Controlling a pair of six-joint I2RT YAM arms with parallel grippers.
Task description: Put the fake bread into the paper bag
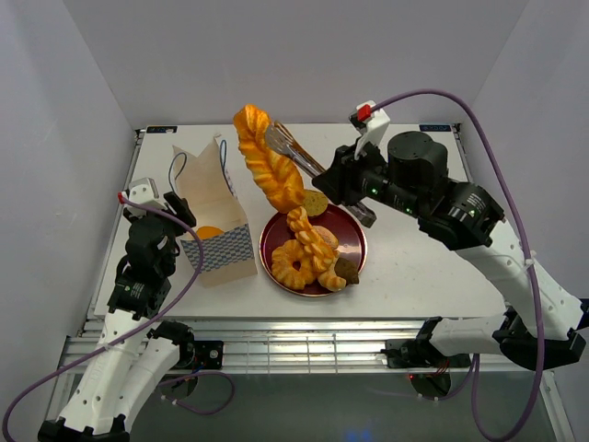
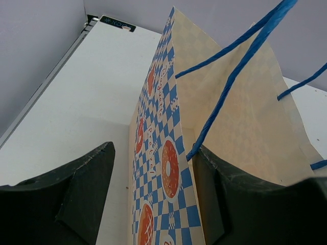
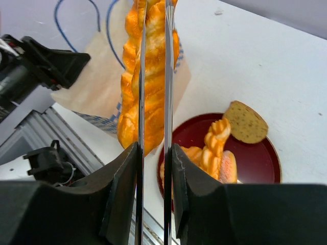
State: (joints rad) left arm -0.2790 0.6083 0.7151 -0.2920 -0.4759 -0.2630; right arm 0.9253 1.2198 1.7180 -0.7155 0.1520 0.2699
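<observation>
The braid hangs outside the bag's opening, so my right gripper will next move it left in the top view, then down into the bag's opening, and then let it go.
My right gripper is shut on metal tongs, and the tongs clamp a long golden twisted braid lifted above the dark-red plate, between plate and bag. In the right wrist view the tongs squeeze the braid between my jaws. The paper bag stands open left of the plate, with something orange inside. My left gripper straddles the bag's left wall, jaws wide, one finger inside the bag. More bread lies on the plate: a shorter braid, a ring, a dark chunk.
A round speckled cookie leans at the plate's back rim and also shows in the right wrist view. Blue cord handles rise from the bag's top. White enclosure walls stand on three sides of the table.
</observation>
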